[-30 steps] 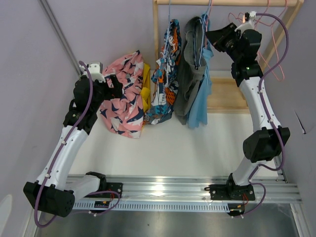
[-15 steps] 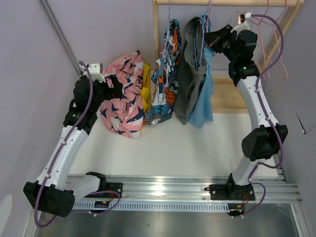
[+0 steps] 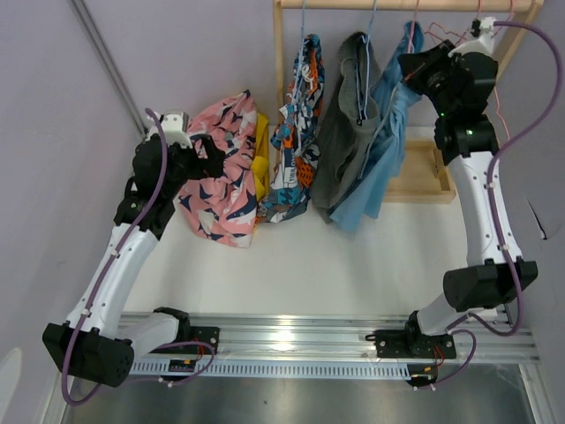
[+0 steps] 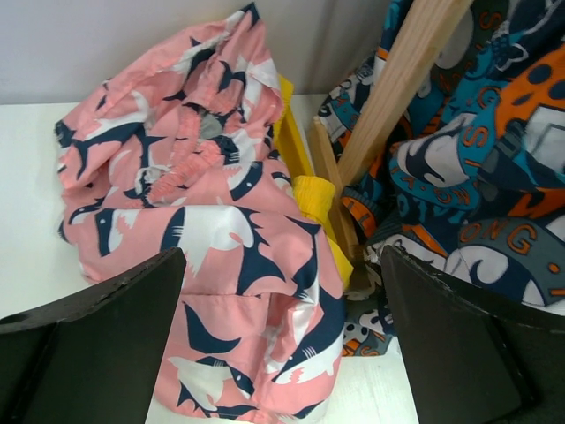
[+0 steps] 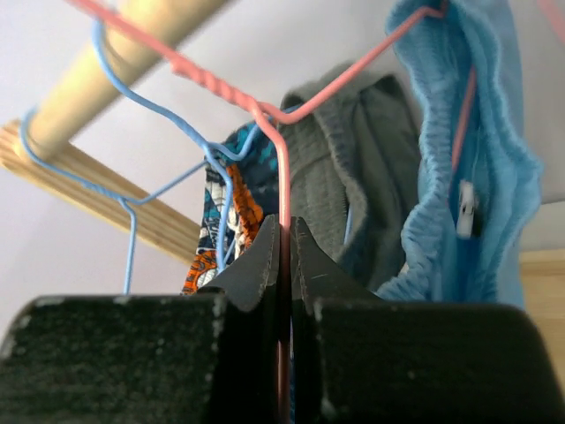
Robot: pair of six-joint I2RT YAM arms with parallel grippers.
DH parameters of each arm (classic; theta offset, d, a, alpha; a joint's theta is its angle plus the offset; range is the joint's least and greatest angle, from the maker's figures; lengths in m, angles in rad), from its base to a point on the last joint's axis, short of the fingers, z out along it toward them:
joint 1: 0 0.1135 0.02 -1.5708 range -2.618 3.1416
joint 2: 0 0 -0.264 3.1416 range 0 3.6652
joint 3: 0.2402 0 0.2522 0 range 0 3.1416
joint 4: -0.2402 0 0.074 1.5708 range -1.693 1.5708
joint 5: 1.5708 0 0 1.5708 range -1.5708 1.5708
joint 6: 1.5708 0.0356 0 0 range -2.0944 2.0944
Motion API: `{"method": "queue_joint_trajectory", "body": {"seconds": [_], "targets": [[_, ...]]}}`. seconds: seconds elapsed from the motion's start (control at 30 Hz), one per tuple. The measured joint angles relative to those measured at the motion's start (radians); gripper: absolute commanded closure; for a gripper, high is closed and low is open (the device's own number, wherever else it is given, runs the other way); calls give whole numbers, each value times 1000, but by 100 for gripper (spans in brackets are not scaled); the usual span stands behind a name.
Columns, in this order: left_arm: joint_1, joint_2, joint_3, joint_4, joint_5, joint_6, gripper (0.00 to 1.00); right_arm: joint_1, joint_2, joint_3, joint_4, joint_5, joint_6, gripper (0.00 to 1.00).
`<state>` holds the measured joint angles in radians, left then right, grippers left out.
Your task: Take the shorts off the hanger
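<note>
The light blue shorts' pink wire hanger is held by my right gripper, so my left gripper will swing back and across past the grey shorts [image 3: 344,124] onto the light blue shorts' hanging fold [image 3: 394,117].
The pink shorts with navy-white print [image 3: 221,168] lie heaped on the table, and the yellow shorts [image 3: 260,163] are tucked beside them. My left gripper [image 3: 207,155] is open and empty just above the pink shorts [image 4: 194,203]. The blue-orange print shorts [image 3: 296,132], grey shorts [image 3: 344,124] and light blue shorts [image 3: 388,124] hang from the rod. My right gripper [image 5: 282,234] is shut on the pink wire hanger [image 5: 281,168], which carries the light blue shorts [image 5: 477,177]. In the top view the right gripper [image 3: 415,71] is high at the rack.
The wooden rack rod [image 3: 406,4] runs across the top, with its post [image 4: 397,88] beside the yellow shorts [image 4: 313,190]. A wooden base [image 3: 419,172] lies under the rack. Blue wire hangers [image 5: 221,177] hold the other pairs. More pink hangers [image 3: 494,115] hang at right.
My right gripper has moved right and up with the pink hanger, drawing the light blue shorts away from the grey pair. The left arm has not moved.
</note>
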<state>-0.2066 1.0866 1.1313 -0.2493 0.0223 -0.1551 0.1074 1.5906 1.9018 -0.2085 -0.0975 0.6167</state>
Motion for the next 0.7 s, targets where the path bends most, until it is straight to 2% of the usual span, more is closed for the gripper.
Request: {"method": "queue_joint_trajectory", "body": {"seconds": [0.1,0.2,0.3,0.43,0.6,0.7], "targets": [[-10,7,8,-4,29,9,1,-21,-67,3,-34,23,-16,100],[-94,25,72,-48,11,37,1,-33,-116,23,-64,31,-19,100],[-233,41,169,-87,-21,59,1,-32,-171,18,-92,36,-19,100],[-470,46,312,-120,-53,59,1,-10,-279,-69,-124,49,-18,100],[-755,18,343,-94,-37,49,1,44,-398,-142,-150,56,-14,100],[-911,53,343,-45,-23,50,1,81,-452,-178,-149,64,-7,100]]}}
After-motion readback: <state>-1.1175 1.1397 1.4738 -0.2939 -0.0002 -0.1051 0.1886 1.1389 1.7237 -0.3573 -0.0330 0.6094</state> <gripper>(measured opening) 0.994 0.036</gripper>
